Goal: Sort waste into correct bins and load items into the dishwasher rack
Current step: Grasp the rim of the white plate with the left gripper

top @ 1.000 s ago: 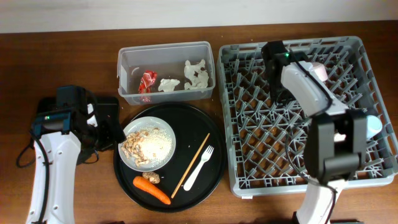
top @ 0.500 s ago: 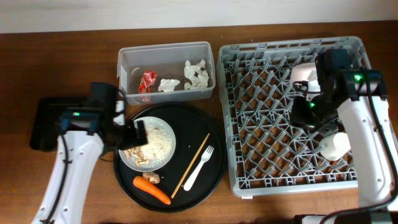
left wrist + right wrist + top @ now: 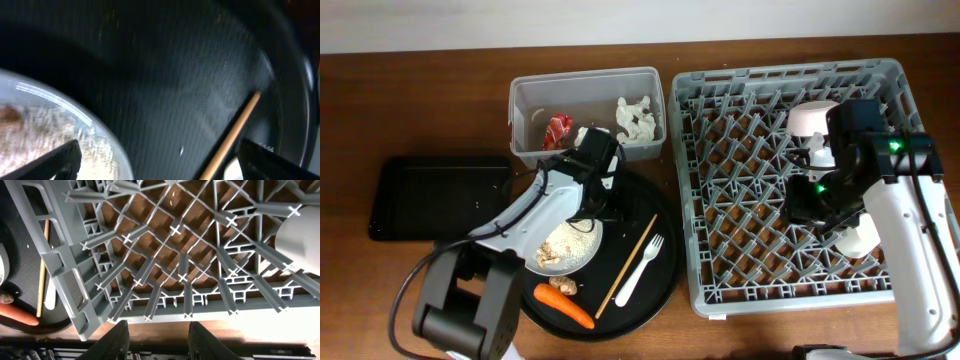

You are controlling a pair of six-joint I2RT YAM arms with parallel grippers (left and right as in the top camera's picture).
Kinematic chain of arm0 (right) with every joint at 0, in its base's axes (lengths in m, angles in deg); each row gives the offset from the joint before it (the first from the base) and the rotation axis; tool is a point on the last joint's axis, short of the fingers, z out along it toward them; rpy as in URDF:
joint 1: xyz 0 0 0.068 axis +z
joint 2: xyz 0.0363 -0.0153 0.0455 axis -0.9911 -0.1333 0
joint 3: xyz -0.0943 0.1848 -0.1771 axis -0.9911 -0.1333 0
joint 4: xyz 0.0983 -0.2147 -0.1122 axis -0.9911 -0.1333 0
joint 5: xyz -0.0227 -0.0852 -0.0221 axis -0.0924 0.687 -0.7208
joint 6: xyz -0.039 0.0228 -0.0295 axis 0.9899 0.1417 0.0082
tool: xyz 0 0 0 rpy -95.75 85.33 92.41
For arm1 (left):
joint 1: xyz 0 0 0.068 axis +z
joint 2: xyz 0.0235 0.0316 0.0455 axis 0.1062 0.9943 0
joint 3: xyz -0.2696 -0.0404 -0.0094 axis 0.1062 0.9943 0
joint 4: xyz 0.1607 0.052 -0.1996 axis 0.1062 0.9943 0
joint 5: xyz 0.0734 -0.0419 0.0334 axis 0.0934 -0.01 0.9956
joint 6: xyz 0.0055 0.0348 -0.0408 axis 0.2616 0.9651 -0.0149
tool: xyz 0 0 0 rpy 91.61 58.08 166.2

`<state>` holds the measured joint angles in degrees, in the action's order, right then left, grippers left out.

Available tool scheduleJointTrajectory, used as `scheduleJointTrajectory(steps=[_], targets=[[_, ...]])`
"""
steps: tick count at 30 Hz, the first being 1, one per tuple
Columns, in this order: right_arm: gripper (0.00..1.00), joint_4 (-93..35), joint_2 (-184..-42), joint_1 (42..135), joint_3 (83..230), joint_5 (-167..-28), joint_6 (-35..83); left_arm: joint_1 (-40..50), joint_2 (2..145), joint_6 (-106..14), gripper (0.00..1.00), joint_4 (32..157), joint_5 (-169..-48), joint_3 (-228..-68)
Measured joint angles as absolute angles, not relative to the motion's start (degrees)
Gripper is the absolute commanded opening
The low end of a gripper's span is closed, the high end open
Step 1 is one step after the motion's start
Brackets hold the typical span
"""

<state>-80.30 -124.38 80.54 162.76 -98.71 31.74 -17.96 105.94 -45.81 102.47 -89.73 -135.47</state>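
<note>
My left gripper needs to move down and back toward the pale grey plate, with its fingers on both sides of the plate's rim.
My left gripper hangs open low over the round black tray, one finger over the pale grey plate of white rice and brown bits, the other by the wooden chopstick. Nothing is between its jaws. The plate, chopstick, white fork, orange carrot and small brown lump lie on that tray. My right gripper is open and empty above the dishwasher rack, beside a white cup. A pinkish-white bowl sits in the rack's far part.
The clear tub at the back holds a red wrapper and white tissues. A shallow black tray lies at the left. The round black tray touches the rack's left wall. My left arm crosses the plate's left side.
My left gripper has swung right from the shallow black tray, across the plate, to the gap between plate and chopstick. My right gripper has come across the rack to the white cup.
</note>
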Motion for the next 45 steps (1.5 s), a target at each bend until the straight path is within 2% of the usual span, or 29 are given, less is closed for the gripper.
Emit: scheduleJointTrajectory(steps=[9, 20, 22, 24, 28, 29, 30, 31, 33, 34, 38, 43, 45], targets=[[0.43, -80.6, -124.4, 80.5, 162.8, -98.7, 31.8, -19.4, 106.6, -58.0, 0.99, 100.3, -91.4, -135.4], [0.43, -80.7, -124.4, 80.5, 162.8, -98.7, 31.9, -20.4, 109.0, -59.4, 0.96, 105.7, -86.6, -135.1], [0.42, -80.7, -124.4, 80.5, 162.8, -98.7, 32.0, -20.4, 109.1, -59.5, 0.91, 105.8, -86.0, -135.1], [0.42, -80.7, -124.4, 80.5, 162.8, -98.7, 32.0, -20.4, 109.1, -59.6, 0.79, 105.8, -85.3, -135.1], [0.42, -81.1, -124.4, 80.5, 162.8, -98.7, 32.0, -20.4, 109.3, -60.1, 0.68, 105.7, -84.3, -135.1], [0.42, -81.2, -124.4, 80.5, 162.8, -98.7, 32.0, -20.4, 109.4, -60.1, 0.59, 105.6, -84.1, -135.1], [0.42, -81.2, -124.4, 80.5, 162.8, -98.7, 32.0, -20.4, 109.4, -60.0, 0.58, 105.6, -84.0, -135.1], [0.42, -81.2, -124.4, 80.5, 162.8, -98.7, 32.0, -20.4, 109.4, -60.2, 0.52, 105.2, -84.0, -135.0], [0.42, -81.4, -124.4, 80.5, 162.8, -98.7, 32.0, -20.6, 109.5, -60.0, 0.49, 104.9, -83.9, -135.0], [0.42, -81.4, -124.4, 80.5, 162.8, -98.7, 32.0, -20.6, 109.5, -60.1, 0.43, 104.8, -83.9, -134.9], [0.42, -81.4, -124.4, 80.5, 162.8, -98.7, 32.0, -20.7, 109.5, -60.1, 0.39, 104.7, -83.0, -134.7], [0.42, -82.3, -124.4, 80.5, 162.8, -98.7, 32.0, -21.3, 109.5, -60.1, 0.27, 105.2, -81.2, -134.7], [0.42, -82.7, -124.4, 80.5, 162.8, -98.7, 32.0, -21.5, 109.5, -60.1, 0.15, 105.9, -80.0, -134.7]])
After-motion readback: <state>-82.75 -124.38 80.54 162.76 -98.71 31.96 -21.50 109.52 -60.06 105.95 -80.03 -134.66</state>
